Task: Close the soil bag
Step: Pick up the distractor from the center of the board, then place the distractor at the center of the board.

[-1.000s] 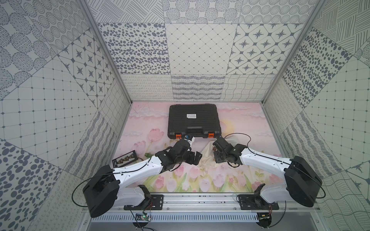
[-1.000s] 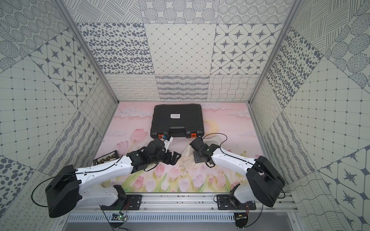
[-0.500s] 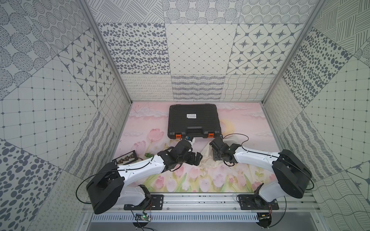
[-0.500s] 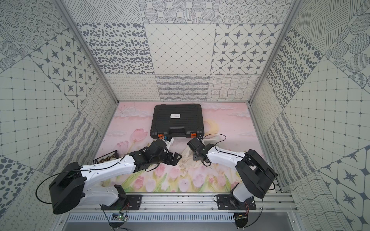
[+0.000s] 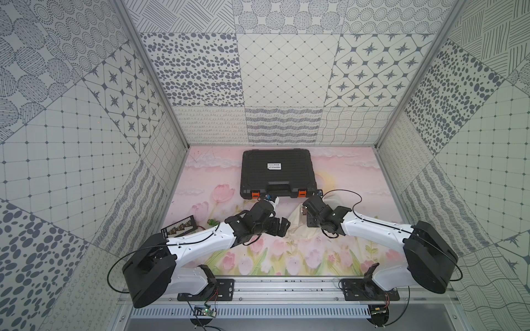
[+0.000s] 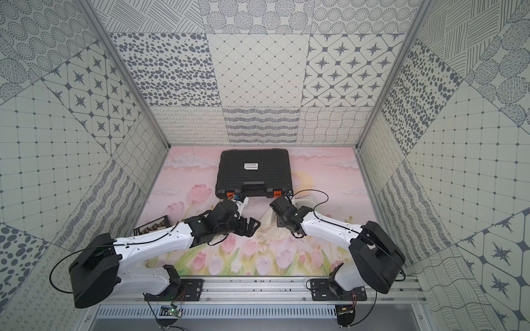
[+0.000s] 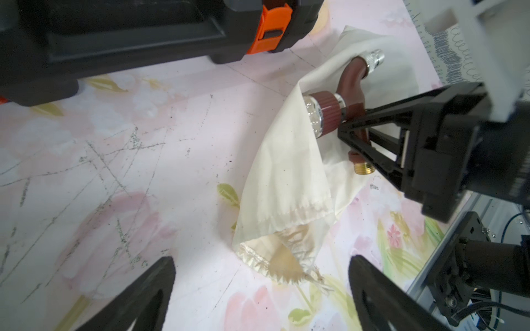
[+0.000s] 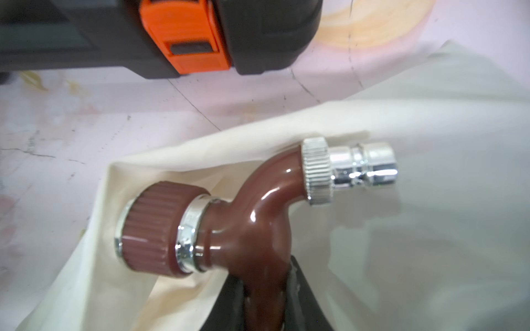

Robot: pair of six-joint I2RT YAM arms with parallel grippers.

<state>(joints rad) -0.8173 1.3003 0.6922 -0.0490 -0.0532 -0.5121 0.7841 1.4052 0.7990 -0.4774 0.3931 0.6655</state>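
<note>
My right gripper lifts the fitting off the bag next and carries it outward. Then it lowers and releases it on bare pink mat (image 5: 351, 179) beside the black case.
The soil bag (image 7: 289, 177) is a wrinkled cream cloth sack bunched on the floral mat between both arms, its cloth raised in a fold beside the brown fitting, seen in both top views (image 5: 296, 229) (image 6: 268, 227). Its gathered hem (image 7: 258, 255) gapes slightly towards my left gripper (image 7: 261, 259), which is open just in front of it (image 5: 284, 229). My right gripper (image 8: 265, 275) is shut on a brown hose fitting (image 8: 249, 229) with chrome ends. The fitting lies on the bag's cloth (image 8: 200, 149) near the closed end, and from the left wrist view I see it (image 7: 327, 114) pinched there.
A black ribbed case (image 5: 276, 172) with orange latches (image 7: 272, 25) stands close behind the bag. A small black box (image 5: 179, 227) and a green object (image 5: 212, 221) lie at the left by my left arm. Patterned walls enclose the mat.
My right gripper's jaws have narrowed onto the brown fitting and its arm has shifted slightly. My left gripper stays open in nearly the same place.
</note>
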